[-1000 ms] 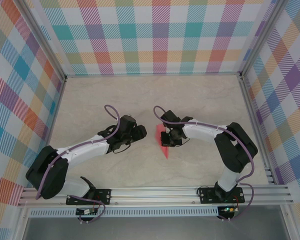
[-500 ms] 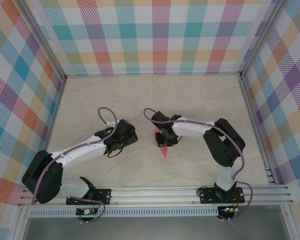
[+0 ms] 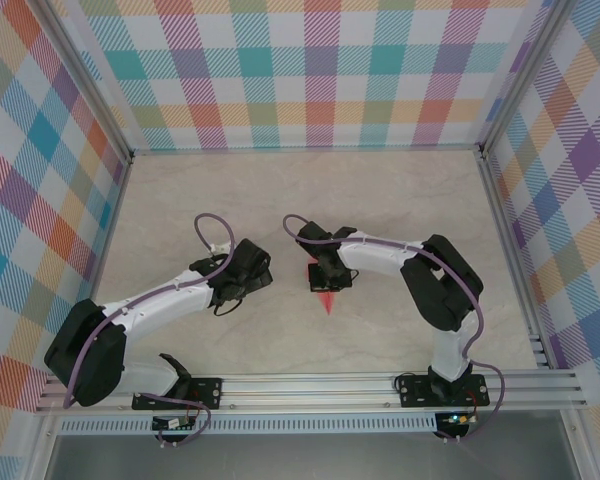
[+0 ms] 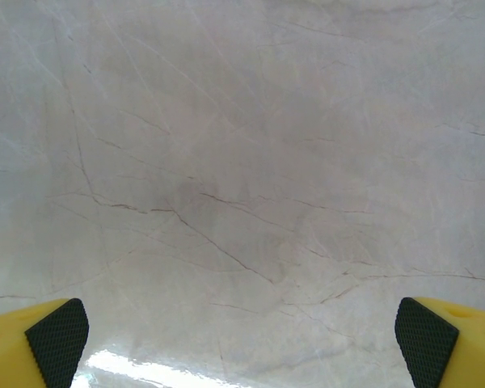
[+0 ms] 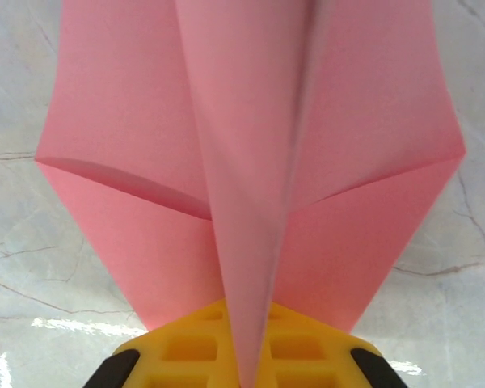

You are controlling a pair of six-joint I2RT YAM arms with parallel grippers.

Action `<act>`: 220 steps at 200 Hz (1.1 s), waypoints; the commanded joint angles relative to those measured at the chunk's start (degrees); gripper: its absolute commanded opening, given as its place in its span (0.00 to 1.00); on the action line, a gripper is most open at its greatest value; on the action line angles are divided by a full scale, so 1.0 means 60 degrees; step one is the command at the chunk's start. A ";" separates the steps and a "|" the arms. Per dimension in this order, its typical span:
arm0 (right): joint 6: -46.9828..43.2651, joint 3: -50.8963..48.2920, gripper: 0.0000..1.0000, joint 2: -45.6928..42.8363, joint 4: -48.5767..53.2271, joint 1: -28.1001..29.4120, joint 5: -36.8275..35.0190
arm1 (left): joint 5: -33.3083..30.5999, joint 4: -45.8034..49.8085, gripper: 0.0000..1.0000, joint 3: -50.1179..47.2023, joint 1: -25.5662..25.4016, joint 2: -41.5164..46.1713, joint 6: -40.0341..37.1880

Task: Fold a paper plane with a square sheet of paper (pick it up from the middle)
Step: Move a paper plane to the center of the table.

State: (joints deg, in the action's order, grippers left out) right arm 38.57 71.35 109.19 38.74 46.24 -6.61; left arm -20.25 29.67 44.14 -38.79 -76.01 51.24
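Note:
That part of the marble toward the back wall [image 3: 305, 205] is bare and clear. My right gripper will carry the plane [image 3: 327, 300] outward by its centre fold onto it and release it there.
The salmon-pink paper plane [image 5: 250, 162] is a folded dart with two wings spread flat and a raised centre crease. My right gripper [image 5: 246, 356] is shut on that centre crease, the yellow fingers [image 5: 186, 352] pressed to either side of it. From above, the paper plane [image 3: 327, 300] lies on the table mid-field with its tip pointing toward the near edge, and the right gripper [image 3: 323, 278] sits over its far end. My left gripper [image 3: 244, 274] stands open to the left of the plane, apart from it. Its black pads [image 4: 58, 339] frame bare table only.
The marbled table [image 3: 400, 200] is fenced by checked walls [image 3: 310, 70] at the back and both sides. An aluminium rail [image 3: 310, 385] with both arm bases runs along the near edge. Purple cables loop off both wrists.
The left gripper has opened wide and drawn back left, away from the paper. The right gripper has shifted a little left with the plane in its grip, its elbow folding in.

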 commanded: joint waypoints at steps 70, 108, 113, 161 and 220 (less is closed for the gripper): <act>-0.1060 0.3576 0.07 0.1613 0.0541 -0.0802 -0.0714 | -0.0457 0.0958 1.00 0.0038 0.0136 0.0205 0.0233; -0.1490 0.5166 0.07 0.2838 0.0604 -0.1140 -0.0488 | -0.0375 0.1057 1.00 -0.0046 0.0136 0.0296 0.0189; -0.1518 0.5371 0.07 0.2982 0.0670 -0.1160 -0.0456 | -0.0364 0.1068 1.00 -0.0043 0.0147 0.0308 0.0169; -0.1521 0.6273 0.10 0.3938 0.0977 -0.1246 -0.0400 | -0.0374 0.1062 1.00 -0.0075 0.0145 0.0287 0.0134; -0.1479 0.6404 0.37 0.3547 0.1241 -0.1246 -0.0191 | -0.1067 0.1496 1.00 0.0414 0.0270 0.0598 -0.0086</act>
State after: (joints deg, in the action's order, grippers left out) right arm 30.57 108.53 133.12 43.35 38.72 -8.93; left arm -22.81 35.31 44.16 -38.68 -75.05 51.62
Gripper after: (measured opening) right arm 0.300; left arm 0.999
